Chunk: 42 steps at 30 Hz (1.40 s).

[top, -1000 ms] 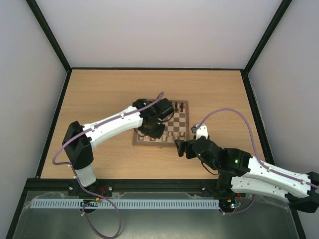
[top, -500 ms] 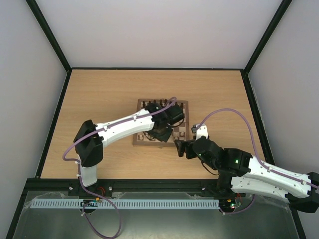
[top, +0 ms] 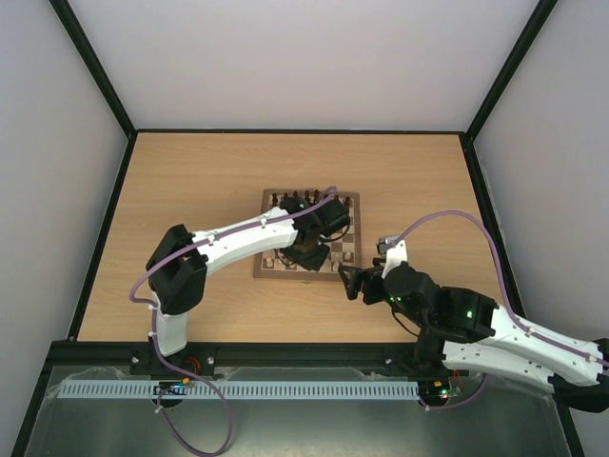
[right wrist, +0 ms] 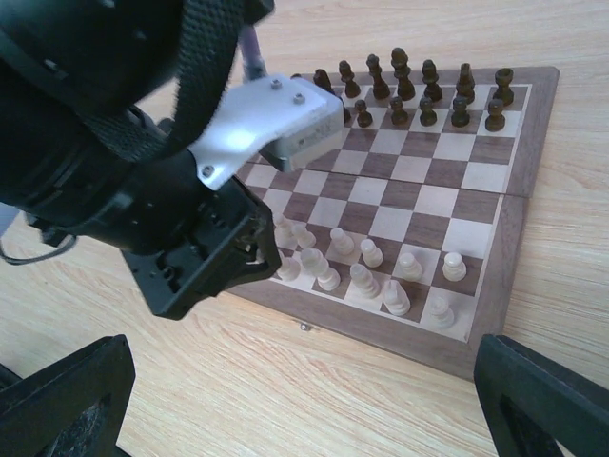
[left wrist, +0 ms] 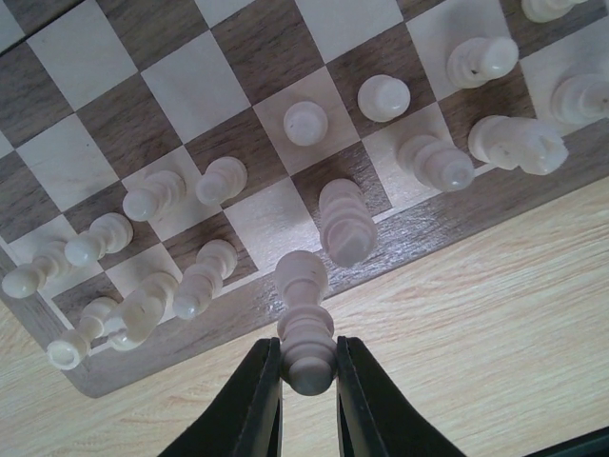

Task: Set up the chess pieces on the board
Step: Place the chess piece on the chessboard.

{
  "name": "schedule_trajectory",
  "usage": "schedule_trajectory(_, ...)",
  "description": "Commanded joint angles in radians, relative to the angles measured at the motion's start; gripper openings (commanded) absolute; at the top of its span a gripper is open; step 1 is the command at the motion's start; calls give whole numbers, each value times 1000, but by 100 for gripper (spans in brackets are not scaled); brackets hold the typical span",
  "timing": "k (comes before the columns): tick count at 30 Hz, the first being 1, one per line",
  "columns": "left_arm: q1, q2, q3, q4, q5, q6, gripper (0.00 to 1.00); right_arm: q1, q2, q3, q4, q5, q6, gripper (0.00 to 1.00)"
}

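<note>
There is one pale square in the near row (left wrist: 273,221) that is empty between the pieces. My left gripper needs to lower onto that square next and release the pale chess piece.
The board (top: 348,249) lies mid-table. Several pale chess pieces (left wrist: 219,178) stand on its two near rows, also seen in the right wrist view (right wrist: 364,279). My left gripper (left wrist: 306,383) is shut on one pale chess piece (left wrist: 303,314), which is tilted and hangs over the board's near border (left wrist: 419,224). From above, the left gripper (top: 306,255) is over the board's near edge. My right gripper (top: 350,283) hovers open just off the board's near right corner. Its fingers (right wrist: 67,400) are spread wide with nothing between them.
Dark brown pieces (right wrist: 419,90) fill the board's far rows. The left arm's black wrist (right wrist: 124,143) looms over the board's near left part in the right wrist view. Black frame rails (top: 109,228) and white walls enclose the wooden table (top: 200,171).
My left arm has swung right along the board's near edge with the pale piece still held. The right arm has shifted slightly, jaws still wide.
</note>
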Motion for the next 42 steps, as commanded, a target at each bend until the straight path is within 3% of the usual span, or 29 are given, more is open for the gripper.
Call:
schedule_trajectory(1, 12, 25, -18, 10, 12, 23, 6, 5, -14, -4, -1, 6, -5, 99)
schedule_trajectory(42, 55, 72, -59, 64, 47, 70, 7, 5, 15, -12, 18, -26, -23, 99)
